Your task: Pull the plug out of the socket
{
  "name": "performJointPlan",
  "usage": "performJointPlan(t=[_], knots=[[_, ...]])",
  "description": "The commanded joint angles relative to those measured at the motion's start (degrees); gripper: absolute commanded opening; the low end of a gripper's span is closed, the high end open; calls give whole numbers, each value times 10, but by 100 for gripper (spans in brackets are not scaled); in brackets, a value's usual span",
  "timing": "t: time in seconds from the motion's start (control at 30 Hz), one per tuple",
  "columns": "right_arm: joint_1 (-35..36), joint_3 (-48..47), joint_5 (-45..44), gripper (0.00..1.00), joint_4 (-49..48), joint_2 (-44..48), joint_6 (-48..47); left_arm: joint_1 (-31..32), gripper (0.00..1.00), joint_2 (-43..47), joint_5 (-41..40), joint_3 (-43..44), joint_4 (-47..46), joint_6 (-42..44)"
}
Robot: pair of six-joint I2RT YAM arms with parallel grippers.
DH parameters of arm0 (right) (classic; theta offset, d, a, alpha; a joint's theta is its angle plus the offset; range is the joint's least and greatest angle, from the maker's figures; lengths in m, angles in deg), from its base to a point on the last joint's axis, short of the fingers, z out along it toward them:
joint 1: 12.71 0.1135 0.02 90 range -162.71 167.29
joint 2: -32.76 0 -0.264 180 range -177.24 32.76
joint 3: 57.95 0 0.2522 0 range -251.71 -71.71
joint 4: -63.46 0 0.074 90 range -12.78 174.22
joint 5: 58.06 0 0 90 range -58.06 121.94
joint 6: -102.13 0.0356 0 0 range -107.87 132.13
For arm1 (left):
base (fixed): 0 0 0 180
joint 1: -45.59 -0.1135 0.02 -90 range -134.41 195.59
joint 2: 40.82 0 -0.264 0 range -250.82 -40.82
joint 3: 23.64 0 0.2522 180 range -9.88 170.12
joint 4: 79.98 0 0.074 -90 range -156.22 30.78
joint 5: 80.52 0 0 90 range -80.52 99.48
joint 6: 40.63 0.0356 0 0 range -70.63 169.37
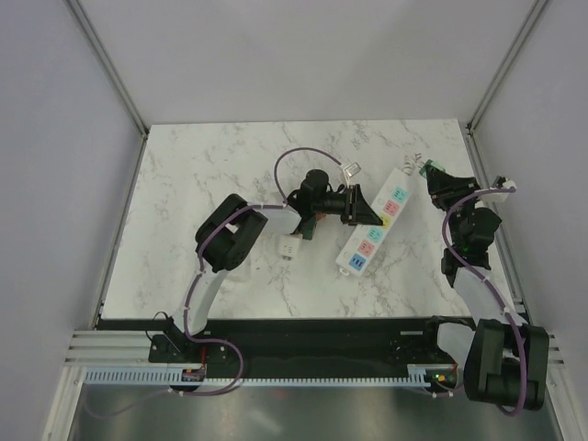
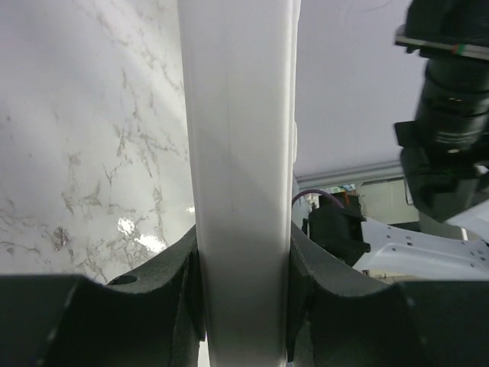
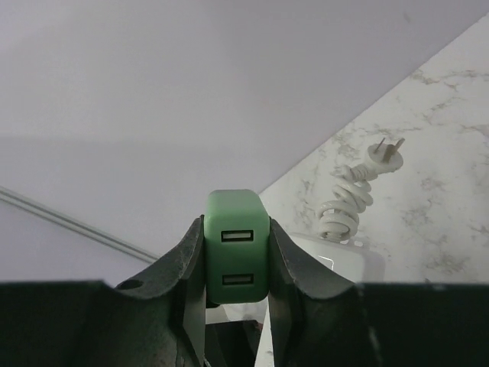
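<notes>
The bare tabletop (image 1: 330,226) beside the dark green cube is below my right gripper and to its left in the top view, so I will cross the power strip, go down and let go.
The white power strip (image 1: 375,225) with pastel outlet squares is held slanted above the marble table. My left gripper (image 1: 361,209) is shut on its outlet face and underside near the middle. In the left wrist view the strip (image 2: 241,168) fills the gap between my fingers (image 2: 153,306). My right gripper (image 1: 434,175) is shut on a green cube plug (image 1: 431,168), held just right of the strip's far end and clear of the outlets. In the right wrist view the plug (image 3: 237,245) shows two USB slots, clamped between both fingers (image 3: 298,275).
A white cube plug (image 1: 288,248) lies loose on the table left of the strip. The strip's coiled white cord with its pronged plug (image 3: 348,200) lies at the strip's far end (image 1: 413,164). Grey walls enclose the table (image 1: 202,184).
</notes>
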Motion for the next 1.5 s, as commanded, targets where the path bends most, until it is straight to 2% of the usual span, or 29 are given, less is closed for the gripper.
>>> performJointPlan(t=[0.0, 0.17, 0.37, 0.47, 0.57, 0.6, 0.7, 0.8, 0.97, 1.0, 1.07, 1.2, 1.47], knots=[[-3, -21, 13, 0, 141, 29, -126, 4, 2, 9, -39, 45, 56, 96], [-3, -28, 45, 0, 161, 8, -144, 7, 2, -31, -56, 77, 97, 116], [-3, -18, 86, 0, 130, -27, -130, 10, 3, -65, -113, 143, 221, 178], [-3, -16, 94, 0, 123, -35, -135, 10, 13, -88, -117, 175, 249, 181], [-3, -12, 102, 0, 117, -44, -139, 10, 27, -101, -134, 195, 296, 200], [-3, -9, 103, 0, 116, -47, -140, 10, 40, -101, -144, 197, 304, 210], [-3, -2, 108, 0, 102, -60, -138, 10, 60, -101, -145, 204, 321, 225], [-3, 2, 118, 0, 86, -79, -133, 10, 68, -100, -157, 215, 355, 245], [-3, 2, 127, 0, 69, -107, -128, 10, 71, -72, -210, 214, 410, 286], [-3, 1, 128, 0, 68, -110, -128, 10, 79, -65, -219, 213, 419, 301], [-3, 1, 131, 0, 62, -120, -124, 10, 87, -45, -254, 212, 443, 329], [-3, 0, 134, 0, 57, -133, -122, 16, 87, -9, -326, 205, 495, 374], [9, -11, 136, 0, 82, -154, -136, 17, 85, 78, -423, 133, 488, 420]])
